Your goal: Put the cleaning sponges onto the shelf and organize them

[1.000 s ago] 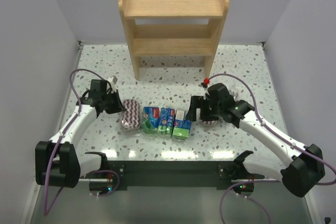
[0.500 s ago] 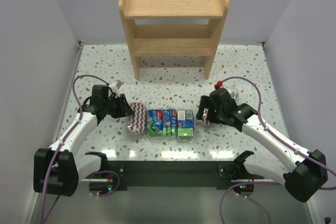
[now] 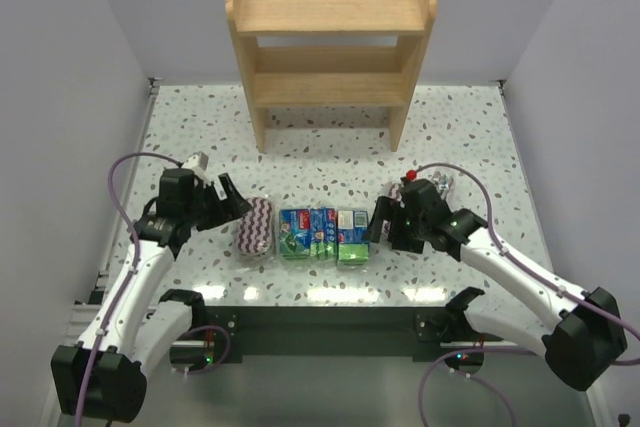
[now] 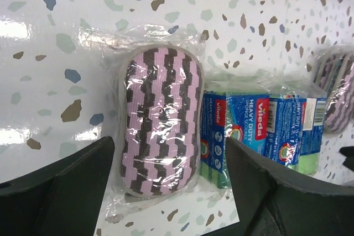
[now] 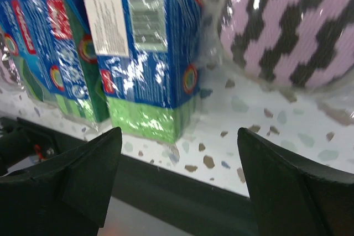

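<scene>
The pack's green near end beside my right gripper lies open toward the table's front bar, so my right gripper will turn and lower onto it next.
A purple-and-brown zigzag sponge [image 3: 256, 224] in clear wrap lies flat on the table, seen up close in the left wrist view. My left gripper [image 3: 232, 209] is open, its fingers [image 4: 61, 181] on either side of the sponge's near end without gripping it. Three green-and-blue sponge packs [image 3: 322, 233] stand in a row just right of it. My right gripper [image 3: 385, 227] is open beside the rightmost pack [image 5: 152, 53], nothing between its fingers. A second zigzag sponge [image 5: 287, 26] lies behind it, mostly hidden under the right arm. The wooden shelf [image 3: 330, 7] stands at the back, both tiers bare.
The dark front rail [image 3: 320, 322] of the table runs close below the row of sponges. White walls close in both sides. Speckled tabletop [image 3: 330, 162] lies between the sponges and the shelf's feet.
My left gripper went from shut to open and drew back a little to the left. The right gripper shifted nearer, down beside the rightmost pack. The row of sponges slid slightly right.
</scene>
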You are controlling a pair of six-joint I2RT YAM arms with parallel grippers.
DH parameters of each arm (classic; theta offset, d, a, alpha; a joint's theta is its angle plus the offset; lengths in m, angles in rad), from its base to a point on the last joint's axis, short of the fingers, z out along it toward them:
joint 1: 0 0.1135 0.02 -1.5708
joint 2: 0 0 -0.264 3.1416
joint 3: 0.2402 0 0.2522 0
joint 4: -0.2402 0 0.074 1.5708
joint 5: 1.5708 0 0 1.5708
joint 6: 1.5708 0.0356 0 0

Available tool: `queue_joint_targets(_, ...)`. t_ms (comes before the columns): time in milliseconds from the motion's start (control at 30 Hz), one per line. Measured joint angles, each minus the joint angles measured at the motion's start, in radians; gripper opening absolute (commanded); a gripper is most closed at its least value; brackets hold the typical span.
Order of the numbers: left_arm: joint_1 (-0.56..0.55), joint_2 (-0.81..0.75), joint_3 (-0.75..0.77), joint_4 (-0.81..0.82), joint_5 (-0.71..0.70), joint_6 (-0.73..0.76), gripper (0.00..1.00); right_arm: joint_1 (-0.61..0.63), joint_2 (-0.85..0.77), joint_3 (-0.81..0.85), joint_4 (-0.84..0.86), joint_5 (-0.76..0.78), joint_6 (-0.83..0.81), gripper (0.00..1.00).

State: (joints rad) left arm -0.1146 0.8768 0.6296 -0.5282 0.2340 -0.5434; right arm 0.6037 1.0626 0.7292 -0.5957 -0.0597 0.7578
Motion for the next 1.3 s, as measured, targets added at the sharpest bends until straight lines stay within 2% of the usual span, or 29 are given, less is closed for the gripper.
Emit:
queue_joint_targets(200, 0.000, -0.050, 0.014, -0.015, -0.005, -0.025, 0.87, 0.012, -0.182, -0.201, 0.056, -0.131, 0.227, 0.85)
queue_joint_targets(433, 0.000, -0.037, 0.014, -0.013, 0.017, -0.038, 0.86, 0.016, -0.252, -0.234, 0.132, -0.226, 0.397, 0.80)
queue_joint_targets(867, 0.000, -0.037, 0.014, -0.010, 0.077, -0.040, 0.86, 0.093, -0.126, -0.316, 0.304, -0.300, 0.531, 0.80)
queue_joint_targets(1100, 0.000, -0.037, 0.013, -0.003, 0.085, -0.040, 0.86, 0.098, -0.076, -0.324, 0.394, -0.239, 0.588, 0.80)
queue_joint_targets(1300, 0.000, -0.038, 0.013, -0.005, 0.093, -0.040, 0.86, 0.089, 0.053, -0.301, 0.422, -0.141, 0.606, 0.79)
